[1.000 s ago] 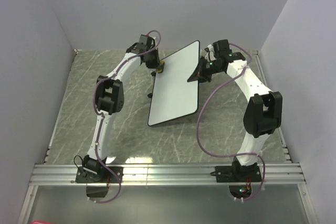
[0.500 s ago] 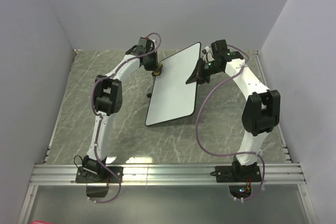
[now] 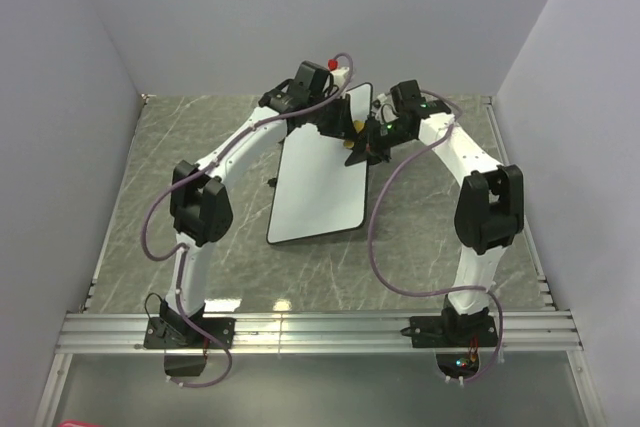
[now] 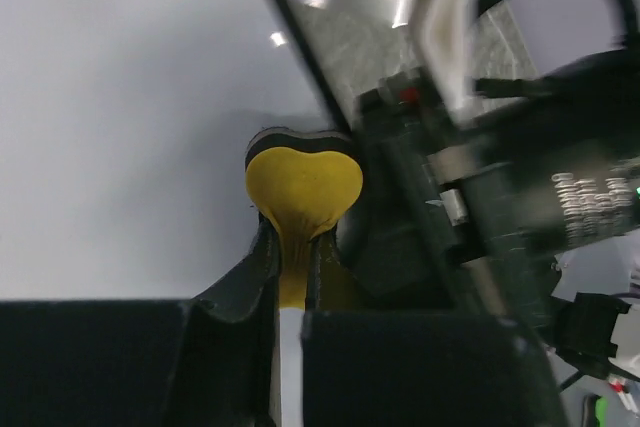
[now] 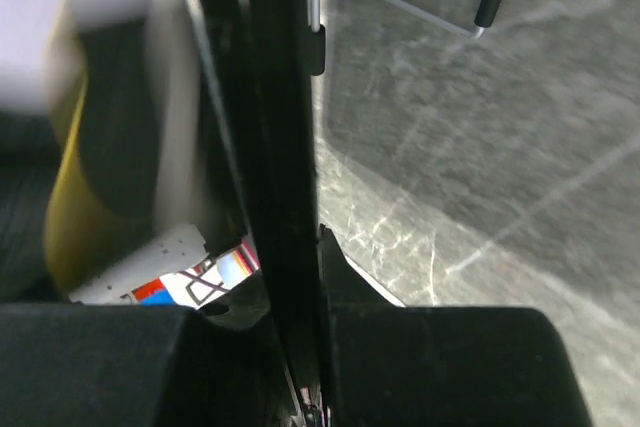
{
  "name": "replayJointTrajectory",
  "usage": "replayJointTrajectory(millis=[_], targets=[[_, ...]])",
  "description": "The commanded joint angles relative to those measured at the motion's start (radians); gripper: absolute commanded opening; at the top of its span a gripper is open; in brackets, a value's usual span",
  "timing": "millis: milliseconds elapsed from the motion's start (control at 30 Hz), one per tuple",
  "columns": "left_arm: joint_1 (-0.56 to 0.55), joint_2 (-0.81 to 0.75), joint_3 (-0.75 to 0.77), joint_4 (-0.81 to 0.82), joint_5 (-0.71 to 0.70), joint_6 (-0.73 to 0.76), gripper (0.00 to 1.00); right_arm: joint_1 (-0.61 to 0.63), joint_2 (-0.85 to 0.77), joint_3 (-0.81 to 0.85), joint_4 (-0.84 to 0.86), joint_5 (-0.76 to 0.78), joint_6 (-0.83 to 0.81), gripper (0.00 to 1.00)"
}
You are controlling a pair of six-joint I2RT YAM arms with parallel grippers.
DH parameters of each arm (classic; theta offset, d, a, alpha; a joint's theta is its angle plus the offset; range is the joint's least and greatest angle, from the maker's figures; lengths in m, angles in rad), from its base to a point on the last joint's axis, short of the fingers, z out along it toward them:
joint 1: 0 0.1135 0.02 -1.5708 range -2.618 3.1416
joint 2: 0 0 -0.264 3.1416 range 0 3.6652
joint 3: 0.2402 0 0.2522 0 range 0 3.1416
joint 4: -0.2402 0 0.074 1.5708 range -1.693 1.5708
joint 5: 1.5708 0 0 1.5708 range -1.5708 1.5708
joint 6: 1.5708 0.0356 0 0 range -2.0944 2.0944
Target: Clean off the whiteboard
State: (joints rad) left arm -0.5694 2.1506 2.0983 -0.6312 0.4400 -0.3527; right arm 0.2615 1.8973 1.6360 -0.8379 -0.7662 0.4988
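The black rim is in my right gripper and the whiteboard's surface is plain white, so I will move my right gripper outward next, to the left in the top view, and release.
The whiteboard is tilted up off the table, and its face looks plain white in the top view. My right gripper is shut on its upper right edge. The black rim runs between the jaws in the right wrist view. My left gripper is shut on the small yellow eraser, close beside the right gripper at the board's upper right. In the left wrist view the eraser is pinched between the fingers and pressed against the white board.
The grey marbled table lies around the board, with white walls on three sides. The board's wire stand foot hangs free behind it. The right arm's wrist is right next to the eraser. The aluminium rail runs along the near edge.
My left gripper has carried the eraser from the board's upper left edge across to its upper right, beside the right gripper. The board has tilted a little flatter and shifted left.
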Motion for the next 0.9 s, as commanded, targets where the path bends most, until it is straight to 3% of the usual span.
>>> replayJointTrajectory(millis=[0, 267, 567, 733, 867], targets=[[0.014, -0.061, -0.021, -0.002, -0.007, -0.04, 0.0, 0.117, 0.088, -0.015, -0.018, 0.027, -0.055, 0.0], [0.158, -0.244, -0.185, 0.037, -0.13, -0.17, 0.0, 0.102, 0.097, 0.076, -0.021, 0.022, -0.034, 0.0], [0.27, -0.422, -0.303, -0.035, -0.302, -0.181, 0.0, 0.081, 0.118, 0.301, -0.079, 0.022, 0.024, 0.0], [0.327, -0.506, -0.391, -0.07, -0.391, -0.187, 0.0, 0.071, 0.132, 0.393, -0.041, 0.001, 0.092, 0.12], [0.371, -0.561, -0.501, -0.091, -0.426, -0.19, 0.0, 0.065, 0.149, 0.426, -0.01, -0.012, 0.127, 0.14]])
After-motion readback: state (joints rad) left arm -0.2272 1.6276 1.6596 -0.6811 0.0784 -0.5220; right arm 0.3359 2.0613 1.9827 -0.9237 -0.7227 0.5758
